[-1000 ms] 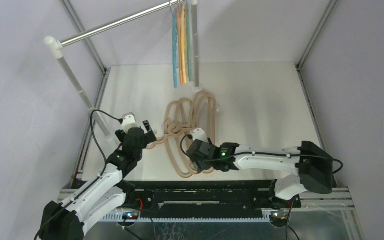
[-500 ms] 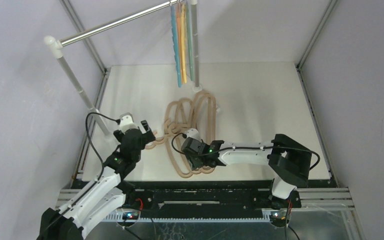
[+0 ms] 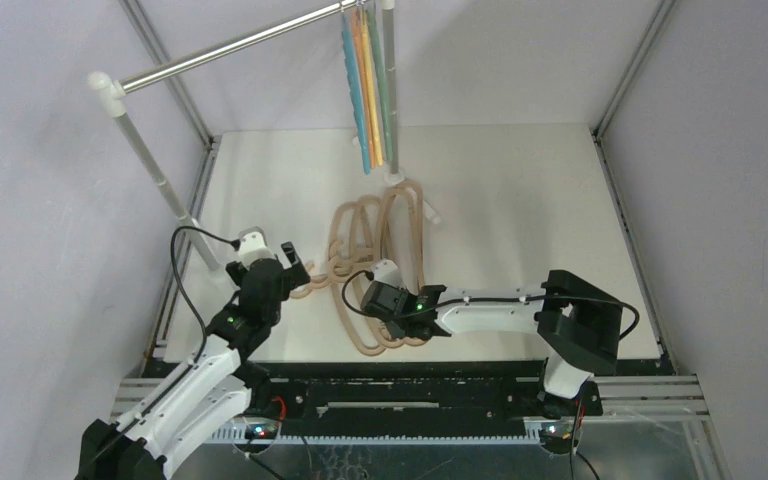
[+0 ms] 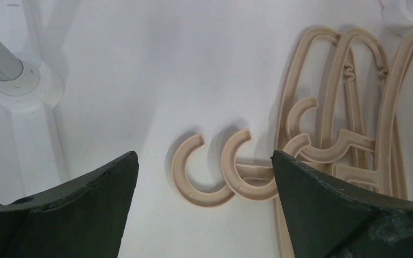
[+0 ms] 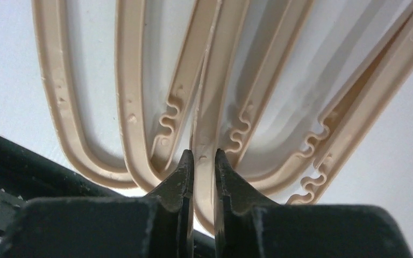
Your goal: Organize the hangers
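Observation:
The right gripper lifts the beige hanger up and outward next, hooks it over the silver bar's bare part and releases it, since coloured hangers crowd one end.
Several thick beige hangers lie overlapping on the white table. Their rounded hooks point left. My left gripper hovers over two of these hooks with its jaws wide open and nothing between them. My right gripper is at the near ends of the pile. It is shut on the edge of one beige hanger, beside its wavy notches. Several thin coloured hangers hang on the silver rail at the back.
The silver rail runs diagonally on white poles. One pole base stands left of the left gripper, another behind the pile. The table's black near edge is just in front of the right gripper.
My right arm lowered at the near hanger ends and its jaws closed on a beige hanger. The coloured hangers swung to the right. The left arm shifted slightly left.

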Available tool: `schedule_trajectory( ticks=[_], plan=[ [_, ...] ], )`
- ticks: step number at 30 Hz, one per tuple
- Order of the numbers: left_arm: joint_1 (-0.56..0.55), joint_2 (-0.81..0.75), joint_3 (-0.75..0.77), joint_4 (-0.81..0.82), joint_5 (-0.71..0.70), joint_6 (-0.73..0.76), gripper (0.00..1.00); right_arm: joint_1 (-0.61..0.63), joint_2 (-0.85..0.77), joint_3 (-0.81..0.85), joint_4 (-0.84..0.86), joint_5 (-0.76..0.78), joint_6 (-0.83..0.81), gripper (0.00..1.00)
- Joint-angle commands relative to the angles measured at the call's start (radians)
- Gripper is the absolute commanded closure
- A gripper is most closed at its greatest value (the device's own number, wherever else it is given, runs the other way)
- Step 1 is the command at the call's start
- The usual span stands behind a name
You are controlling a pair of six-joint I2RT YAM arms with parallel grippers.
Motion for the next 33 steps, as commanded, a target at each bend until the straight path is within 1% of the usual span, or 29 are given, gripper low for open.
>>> schedule_trajectory(
  ticks=[1, 6, 10, 16, 17, 22, 25, 29, 33],
  plan=[
    [-0.004, -0.025, 0.026, 0.003, -0.032, -0.009, 0.00, 0.029, -0.088, 0.031, -0.053, 0.080, 0.011, 0.88],
    [-0.004, -0.030, 0.028, -0.006, -0.036, -0.016, 0.01, 0.027, -0.211, 0.032, -0.096, 0.058, 0.013, 0.88],
    [-0.004, -0.040, 0.020, -0.005, -0.036, -0.028, 0.01, -0.002, -0.322, 0.039, -0.114, 0.023, 0.002, 0.87],
    [-0.004, -0.051, 0.018, -0.014, -0.034, -0.033, 0.01, -0.106, -0.442, 0.041, -0.126, -0.123, 0.031, 0.87],
    [-0.005, -0.055, 0.016, -0.014, -0.036, -0.033, 0.01, -0.124, -0.457, 0.038, -0.120, -0.177, 0.041, 0.87],
    [-0.004, -0.059, 0.004, -0.013, -0.040, -0.037, 0.01, -0.243, -0.535, 0.021, -0.007, -0.437, 0.127, 0.88],
    [-0.004, -0.061, -0.002, -0.013, -0.040, -0.042, 0.01, -0.295, -0.547, 0.031, 0.100, -0.584, 0.193, 0.88],
    [-0.004, -0.062, -0.010, 0.000, -0.036, -0.046, 0.01, -0.320, -0.526, 0.083, 0.201, -0.677, 0.271, 0.88],
    [-0.004, -0.045, -0.005, 0.004, -0.031, -0.044, 0.00, -0.321, -0.459, 0.166, 0.278, -0.794, 0.337, 0.88]
  ],
)
